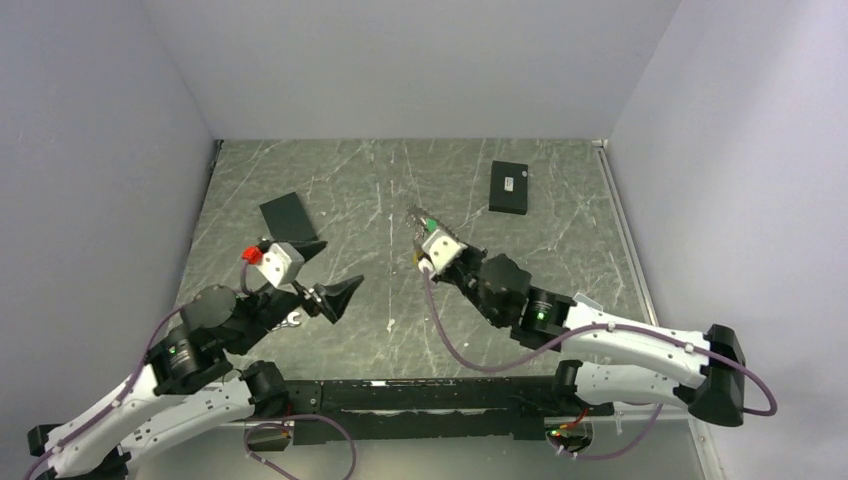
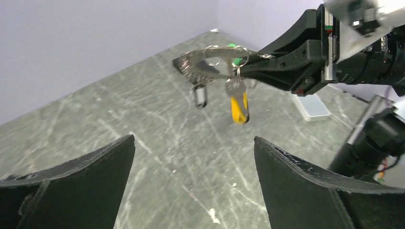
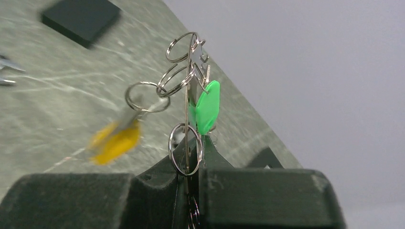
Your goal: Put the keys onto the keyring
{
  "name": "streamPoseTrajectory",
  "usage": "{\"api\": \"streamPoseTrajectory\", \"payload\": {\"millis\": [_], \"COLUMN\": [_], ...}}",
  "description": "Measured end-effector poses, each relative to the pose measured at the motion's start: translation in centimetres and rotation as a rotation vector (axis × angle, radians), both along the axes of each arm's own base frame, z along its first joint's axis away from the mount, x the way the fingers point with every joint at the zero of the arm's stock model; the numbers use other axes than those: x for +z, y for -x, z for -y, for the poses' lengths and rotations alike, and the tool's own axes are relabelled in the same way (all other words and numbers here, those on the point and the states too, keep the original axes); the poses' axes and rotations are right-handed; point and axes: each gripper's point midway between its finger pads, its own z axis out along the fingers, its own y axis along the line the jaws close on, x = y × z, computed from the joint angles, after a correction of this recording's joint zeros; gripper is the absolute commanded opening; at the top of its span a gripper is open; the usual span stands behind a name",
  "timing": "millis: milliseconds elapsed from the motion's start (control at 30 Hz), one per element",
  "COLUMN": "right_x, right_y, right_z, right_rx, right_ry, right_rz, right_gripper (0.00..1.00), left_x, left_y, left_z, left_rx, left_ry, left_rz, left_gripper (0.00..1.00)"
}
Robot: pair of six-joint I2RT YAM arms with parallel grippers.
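A key already hangs from the keyring (image 3: 187,95), so my right gripper next needs to tip its fingers downward, lower to the clear marbled table below it and release the keyring there.
My right gripper (image 3: 193,148) is shut on the keyring (image 3: 187,95), a thin silver loop held edge-on above the table and carrying several small split rings. A silver key with an orange-yellow tag (image 2: 239,109) hangs from one of those rings, and it looks blurred in the right wrist view. A green tag (image 3: 208,106) and a small rectangular tag with a black frame (image 2: 199,96) hang there too. My left gripper (image 2: 194,139) is open and empty, high over the table a short way from the keyring (image 2: 215,58). From above, the left gripper (image 1: 330,272) sits left of the right gripper (image 1: 422,228).
A black box (image 1: 510,187) lies at the back right and a flat black pad (image 1: 287,216) at the back left. A silver wrench (image 1: 293,320) shows beside the left arm. Grey walls close in the marbled table (image 1: 380,180) on three sides.
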Motion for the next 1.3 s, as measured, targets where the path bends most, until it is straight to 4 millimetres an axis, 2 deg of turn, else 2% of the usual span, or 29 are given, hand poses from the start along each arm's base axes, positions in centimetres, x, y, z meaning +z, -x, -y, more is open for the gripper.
{"api": "streamPoseTrajectory", "payload": {"millis": [100,200,333,500,667,800,900,1033,1133,1300], "right_x": [-0.9,-2.0,-3.6,-6.0,-7.0,-8.5,-10.8,-14.2,-16.8,-22.7], "right_y": [-2.2,-4.0,-5.7,-6.4,-6.6,-6.2,-5.6,-5.1,-5.3,-5.4], "right_z": [0.7,0.3,-0.2,-1.2,-4.3,-7.8,-10.6,-12.1,-11.8,-8.9], "right_rx": [-0.113,-0.212,-0.31,-0.329,-0.278,-0.222,-0.166,-0.144,-0.16,-0.215], "right_ry": [0.061,0.156,0.276,0.391,0.396,0.427,0.472,0.504,0.533,0.662], "right_rz": [-0.006,-0.006,0.001,-0.033,-0.094,-0.119,-0.142,-0.178,-0.196,-0.244], "right_gripper": [0.0,0.0,0.0,0.0,0.0,0.0,0.0,0.0,0.0,0.0], "left_x": [0.0,-1.9,-4.1,-5.1,-5.3,-5.3,-4.9,-5.2,-5.9,-6.4], "left_y": [-0.3,-0.6,-0.7,-0.9,-0.9,-1.0,-0.9,-0.6,-0.5,-0.4], "left_z": [-2.3,-4.7,-6.0,-7.2,-8.2,-9.4,-10.3,-11.6,-12.0,-12.1], "left_rx": [0.088,0.179,0.225,0.28,0.318,0.362,0.389,0.422,0.433,0.435], "left_ry": [-0.021,-0.056,-0.112,-0.148,-0.15,-0.132,-0.101,-0.099,-0.126,-0.148], "left_rz": [-0.015,-0.035,-0.067,-0.089,-0.093,-0.099,-0.091,-0.091,-0.104,-0.113], "left_gripper": [1.0,0.99,1.0,0.99,0.99,0.99,0.98,0.97,0.97,0.97]}}
